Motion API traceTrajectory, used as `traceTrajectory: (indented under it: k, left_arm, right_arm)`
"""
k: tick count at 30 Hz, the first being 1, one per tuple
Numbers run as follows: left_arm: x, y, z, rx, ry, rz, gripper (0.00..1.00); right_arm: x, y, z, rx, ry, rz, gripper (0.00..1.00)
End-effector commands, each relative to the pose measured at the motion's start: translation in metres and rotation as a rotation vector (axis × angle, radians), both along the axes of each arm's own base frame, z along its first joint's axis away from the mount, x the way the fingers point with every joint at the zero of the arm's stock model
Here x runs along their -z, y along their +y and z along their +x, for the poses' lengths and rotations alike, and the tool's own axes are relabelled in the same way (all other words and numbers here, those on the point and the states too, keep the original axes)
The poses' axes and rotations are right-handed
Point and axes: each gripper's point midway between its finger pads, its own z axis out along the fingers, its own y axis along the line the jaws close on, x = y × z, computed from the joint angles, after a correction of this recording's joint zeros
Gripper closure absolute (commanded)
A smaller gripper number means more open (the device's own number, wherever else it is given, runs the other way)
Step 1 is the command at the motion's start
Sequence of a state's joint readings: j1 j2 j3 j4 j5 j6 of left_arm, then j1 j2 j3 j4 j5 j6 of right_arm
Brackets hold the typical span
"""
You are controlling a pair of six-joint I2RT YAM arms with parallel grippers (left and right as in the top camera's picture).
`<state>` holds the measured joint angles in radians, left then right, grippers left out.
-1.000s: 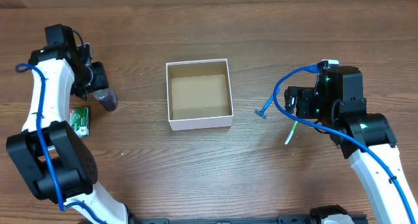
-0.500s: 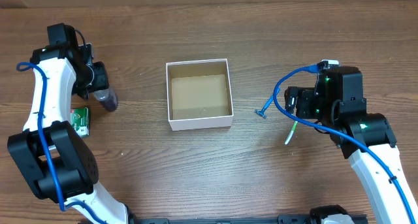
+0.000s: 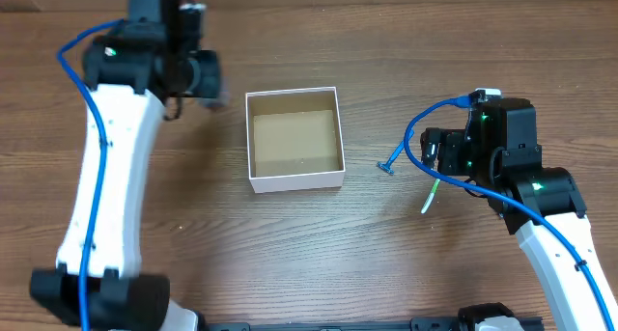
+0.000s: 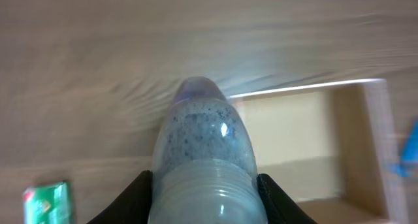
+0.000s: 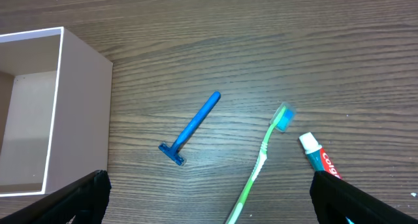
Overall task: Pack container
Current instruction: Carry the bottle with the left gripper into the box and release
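My left gripper has the clear bottle outside the empty container, so I will move it over the container's bottom along the container's closest side point(image 3: 266, 135) point(image 4: 264, 126), lower it and release.
The container point(image 3: 294, 181) is a white square box, brown inside and empty, at the table's middle. My left gripper point(image 3: 205, 80) hangs just left of its far left corner, shut on a clear bottle with speckled contents point(image 4: 202, 139). In the left wrist view the bottle's tip points at the container's rim point(image 4: 294, 89). My right gripper point(image 3: 435, 152) is open and empty to the right of the box, above a blue razor point(image 5: 192, 129), a green toothbrush point(image 5: 261, 159) and a toothpaste tube point(image 5: 319, 159). The box wall also shows in the right wrist view point(image 5: 85, 119).
A small green packet point(image 4: 46, 201) lies on the table to the left; in the overhead view my left arm hides it. The razor point(image 3: 388, 165) and toothbrush point(image 3: 428, 198) lie right of the box on the brown wooden table point(image 3: 319, 254).
My left gripper has lifted the bottle off the table at the far left and swung it up and right towards the box. The right arm has not moved.
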<state>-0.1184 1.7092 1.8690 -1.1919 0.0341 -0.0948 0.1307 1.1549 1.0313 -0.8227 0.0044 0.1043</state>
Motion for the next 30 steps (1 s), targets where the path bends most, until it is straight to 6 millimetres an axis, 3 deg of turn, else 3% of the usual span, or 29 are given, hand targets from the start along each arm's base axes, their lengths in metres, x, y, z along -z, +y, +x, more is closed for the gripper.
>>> traceTrajectory:
  k: [1,5,9,13,20,26,28,30]
  left_arm:
    - [-0.02,-0.053,-0.014,0.034,-0.032,-0.073,0.96]
    - [0.009,-0.082,-0.017,0.023,0.053,-0.072,0.96]
    - [0.043,-0.091,-0.014,0.018,0.145,-0.051,0.96]
    - [0.081,-0.091,-0.005,0.004,0.235,-0.018,0.96]
    - [0.131,-0.072,0.011,-0.048,0.322,0.047,0.96]
    - [0.146,-0.069,0.019,-0.036,0.328,0.064,0.95]
    - [0.145,-0.07,0.022,-0.035,0.316,0.059,0.83]
    - [0.145,-0.07,0.023,-0.035,0.312,0.057,0.58]
  right_arm:
    - [-0.015,-0.001,0.005,0.011,-0.043,0.002,0.0]
    - [-0.015,-0.001,0.005,0.011,-0.042,0.003,0.0]
    - [-0.015,-0.001,0.005,0.011,-0.043,0.003,0.0]
    - [-0.015,0.0,0.005,0.006,-0.041,0.009,0.0]
    - [-0.015,0.0,0.005,0.006,-0.042,0.008,0.0]
    - [-0.015,0.0,0.005,0.006,-0.041,0.008,0.0]
    - [-0.015,0.0,0.005,0.006,-0.041,0.008,0.0]
    - [-0.015,0.0,0.005,0.006,-0.041,0.008,0.0]
